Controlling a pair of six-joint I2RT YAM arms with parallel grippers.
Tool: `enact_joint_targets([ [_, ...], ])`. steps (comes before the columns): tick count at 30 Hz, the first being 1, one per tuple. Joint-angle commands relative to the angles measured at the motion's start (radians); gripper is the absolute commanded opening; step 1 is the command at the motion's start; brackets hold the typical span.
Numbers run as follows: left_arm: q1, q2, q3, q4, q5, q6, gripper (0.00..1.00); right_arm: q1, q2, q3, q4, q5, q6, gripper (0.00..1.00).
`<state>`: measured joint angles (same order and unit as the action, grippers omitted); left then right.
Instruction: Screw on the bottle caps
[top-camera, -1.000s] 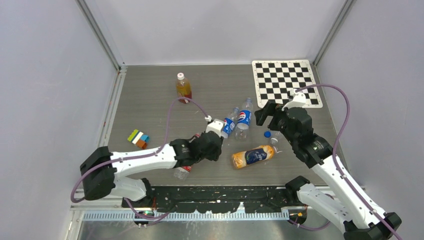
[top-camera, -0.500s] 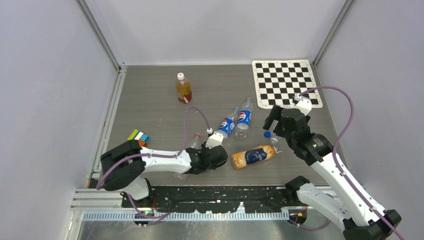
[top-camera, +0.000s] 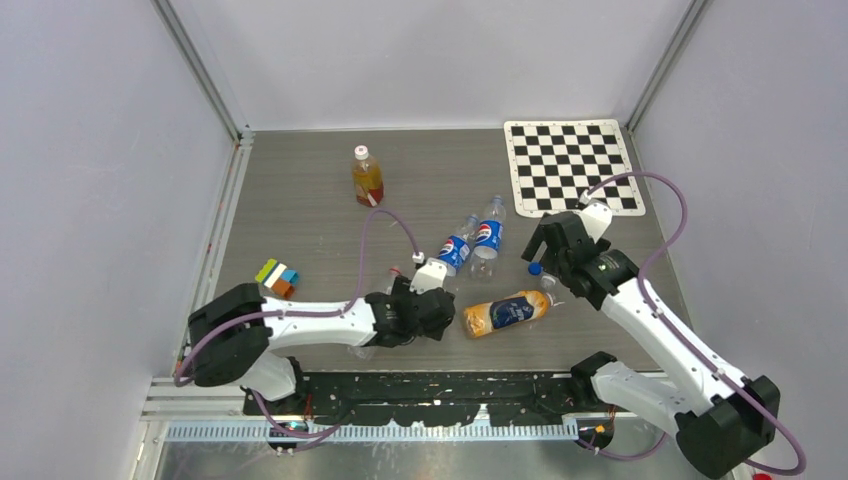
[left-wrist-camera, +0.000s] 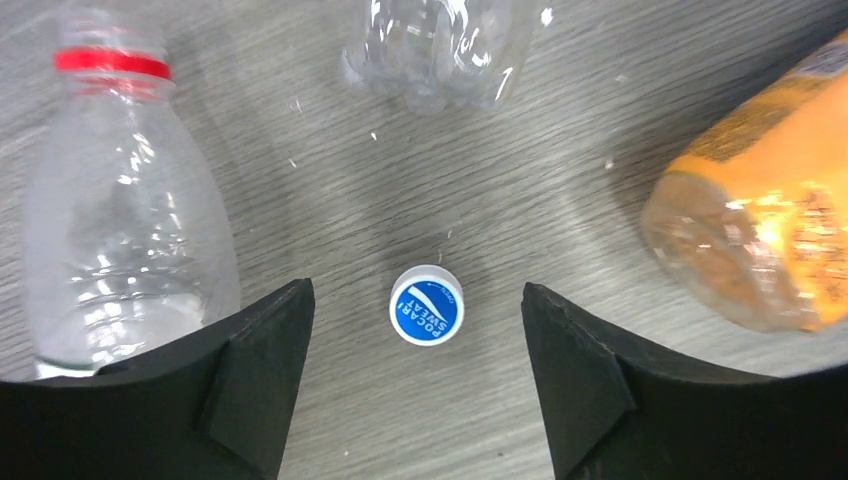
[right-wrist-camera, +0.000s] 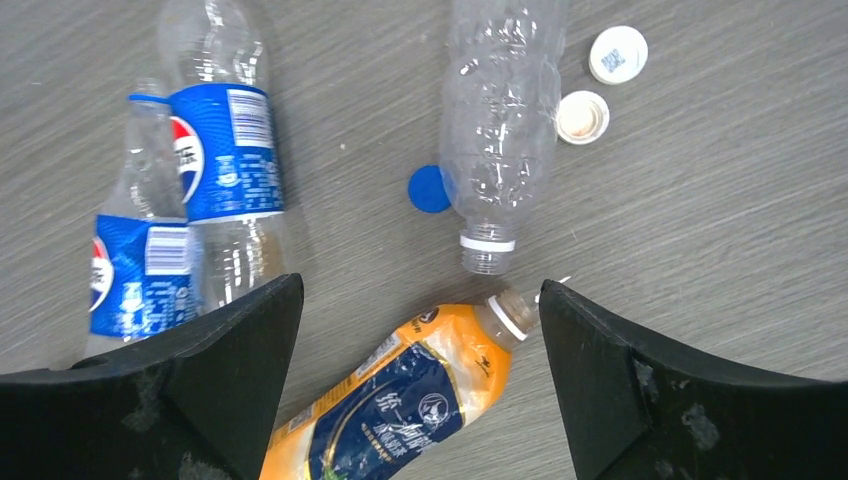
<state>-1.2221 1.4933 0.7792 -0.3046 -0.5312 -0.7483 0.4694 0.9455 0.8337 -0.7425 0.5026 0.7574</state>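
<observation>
My right gripper lowers next until its fingers straddle the white-ringed neck (right-wrist-camera: 488, 243), then closes, because the clear bottle beyond the orange one still lacks a cap.
A blue-and-white bottle cap (left-wrist-camera: 427, 318) lies flat on the table between the fingertips of my open left gripper (left-wrist-camera: 415, 292), touching neither finger. To its left lies a clear bottle with a red neck ring (left-wrist-camera: 120, 220). My right gripper (right-wrist-camera: 420, 283) hangs open above an uncapped orange bottle (right-wrist-camera: 400, 400) that lies on its side. Beyond it lies an uncapped clear bottle (right-wrist-camera: 500, 120), with a blue cap (right-wrist-camera: 428, 188) against it and two white caps (right-wrist-camera: 618, 53) (right-wrist-camera: 583, 116) to the right. In the top view the left gripper (top-camera: 438, 318) is just left of the orange bottle (top-camera: 505, 312).
Two blue-labelled bottles (top-camera: 487, 238) (top-camera: 455, 250) lie mid-table. A capped bottle of orange drink (top-camera: 367, 178) stands upright at the back. Coloured blocks (top-camera: 277, 277) sit at the left, a checkerboard (top-camera: 572, 165) at the back right. Walls close in on both sides.
My left gripper, shut before, has opened, and the blue-and-white cap now lies on the table between its fingers. The left arm has shifted slightly nearer. The right gripper has drifted slightly nearer.
</observation>
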Motion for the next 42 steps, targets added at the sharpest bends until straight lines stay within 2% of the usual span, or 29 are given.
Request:
enact_joint_targets([
  [1, -0.005, -0.095, 0.108, -0.117, -0.033, 0.075, 0.82, -0.043, 0.068, -0.019, 0.009, 0.000, 0.074, 0.93],
  [7, -0.004, -0.079, 0.291, -0.325, -0.068, 0.286, 0.98, -0.153, 0.156, -0.074, 0.086, -0.133, 0.097, 0.85],
  [12, -0.004, -0.040, 0.361, -0.418, -0.113, 0.391, 1.00, -0.169, 0.220, -0.113, 0.132, -0.158, 0.099, 0.81],
  [22, -0.003, -0.066, 0.348, -0.341, -0.112, 0.368, 0.98, -0.190, 0.310, -0.141, 0.200, -0.180, 0.088, 0.70],
  [26, -0.001, -0.090, 0.326, -0.302, -0.113, 0.369, 0.98, -0.196, 0.338, -0.149, 0.224, -0.180, 0.074, 0.60],
  [35, 0.020, -0.223, 0.217, -0.148, -0.090, 0.347, 0.98, -0.212, 0.380, -0.148, 0.252, -0.171, 0.046, 0.46],
  [39, 0.022, -0.325, 0.142, -0.038, -0.050, 0.410, 0.98, -0.212, 0.358, -0.137, 0.229, -0.154, 0.026, 0.29],
  [42, 0.022, -0.376, 0.121, -0.004, -0.018, 0.462, 0.98, -0.212, 0.314, -0.114, 0.185, -0.135, 0.009, 0.19],
])
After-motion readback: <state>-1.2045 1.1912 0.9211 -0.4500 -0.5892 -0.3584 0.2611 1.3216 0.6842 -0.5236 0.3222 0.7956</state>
